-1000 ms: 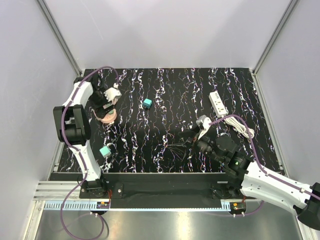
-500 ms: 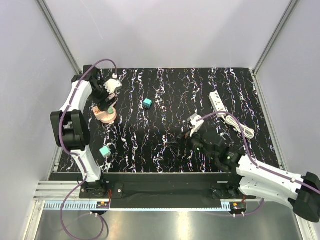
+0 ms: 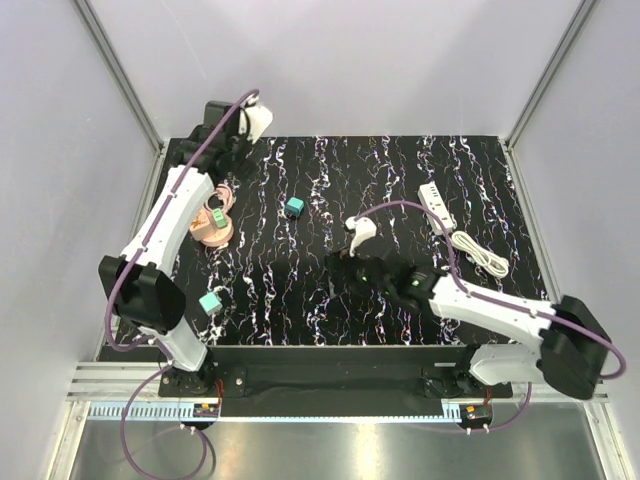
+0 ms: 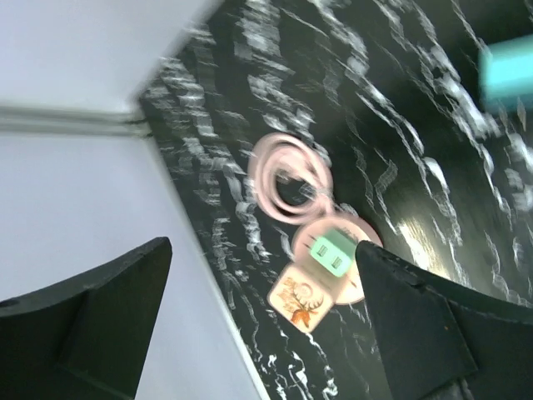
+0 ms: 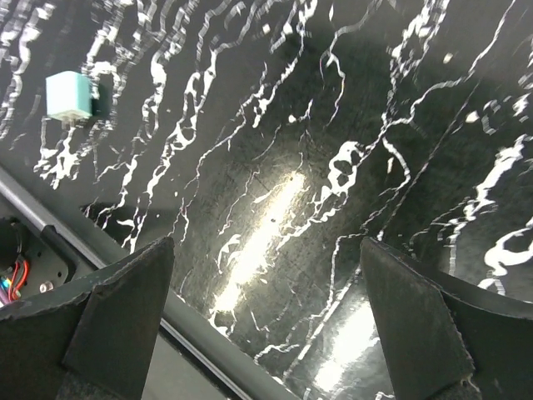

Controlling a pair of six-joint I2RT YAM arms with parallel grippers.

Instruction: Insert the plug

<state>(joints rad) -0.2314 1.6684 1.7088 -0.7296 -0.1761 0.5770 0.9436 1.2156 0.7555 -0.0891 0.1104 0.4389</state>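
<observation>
Next, my right gripper needs to sweep left in the top view and lower open fingers around the paler mint cube, which lies below on that side.
The teal-blue plug lies on the black marbled table, left of centre; it shows blurred at the top right of the left wrist view. The white power strip lies at the right with its coiled cord. My left gripper is open and empty, raised near the back left corner, above a pink dish; its view looks down on it. My right gripper is open and empty, low over the table's middle, below the plug; between its fingers only bare table shows.
The pink dish holds a mint-green plug; a tan-brown deer-print block rests at its rim. A pink cable coil lies behind it. A paler mint cube sits near the front left edge. White walls close in on the left.
My left gripper has lifted off the pink dish and moved back toward the far left corner. My right arm has swung left from beside the power strip cord to the table's middle.
</observation>
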